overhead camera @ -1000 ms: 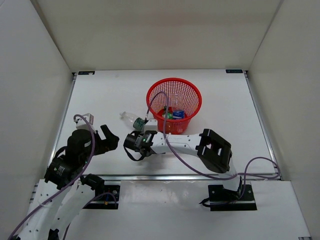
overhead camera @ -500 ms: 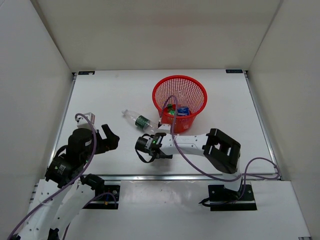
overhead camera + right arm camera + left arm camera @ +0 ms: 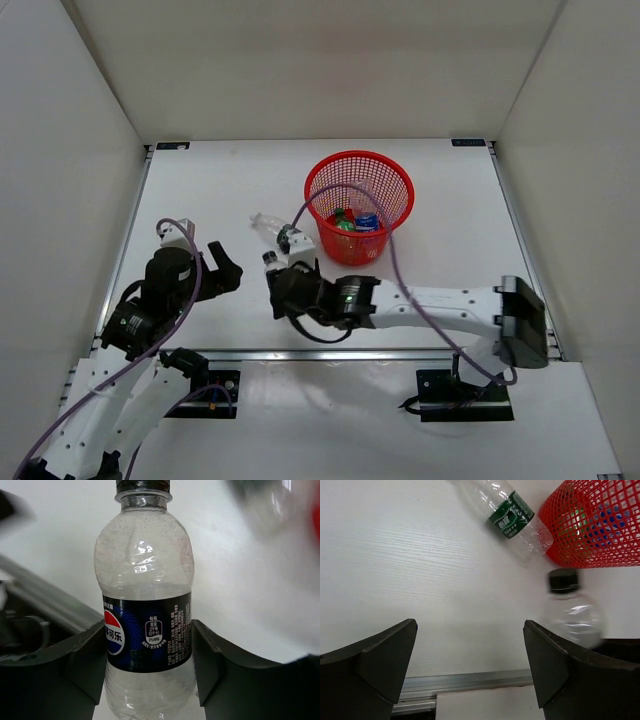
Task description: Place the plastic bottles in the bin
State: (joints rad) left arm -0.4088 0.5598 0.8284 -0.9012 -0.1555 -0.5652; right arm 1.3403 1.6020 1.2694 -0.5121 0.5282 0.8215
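The clear bottle (image 3: 145, 580) is still low, outside the red mesh bin's rim, so the robot's right gripper should lift and swing outward over the bin's open top.
My right gripper (image 3: 148, 645) is shut on a clear plastic bottle (image 3: 145, 580) with a black cap and a grey-black label, its pads (image 3: 212, 655) pressed to both sides of the label. From above, that bottle's cap (image 3: 269, 259) pokes out left of the right gripper (image 3: 285, 282), in front of the red mesh bin (image 3: 358, 157). A second clear bottle with a dark green label (image 3: 277, 233) lies on its side against the bin's left wall (image 3: 600, 525). Inside the bin lie a green bottle (image 3: 343, 221) and a blue-labelled one (image 3: 366, 222). My left gripper (image 3: 222, 270) stands open and holds nothing, left of both bottles.
White walls enclose the table on three sides. A metal rail (image 3: 465, 682) runs along the near edge, just below my left fingers. The right arm (image 3: 450, 300) stretches low across the front, with a purple cable (image 3: 395, 265) looping up over the bin.
My right gripper has shut on the black-labelled bottle. The right arm's elbow has swung out to the right. The bin slid slightly right. The left arm barely moved.
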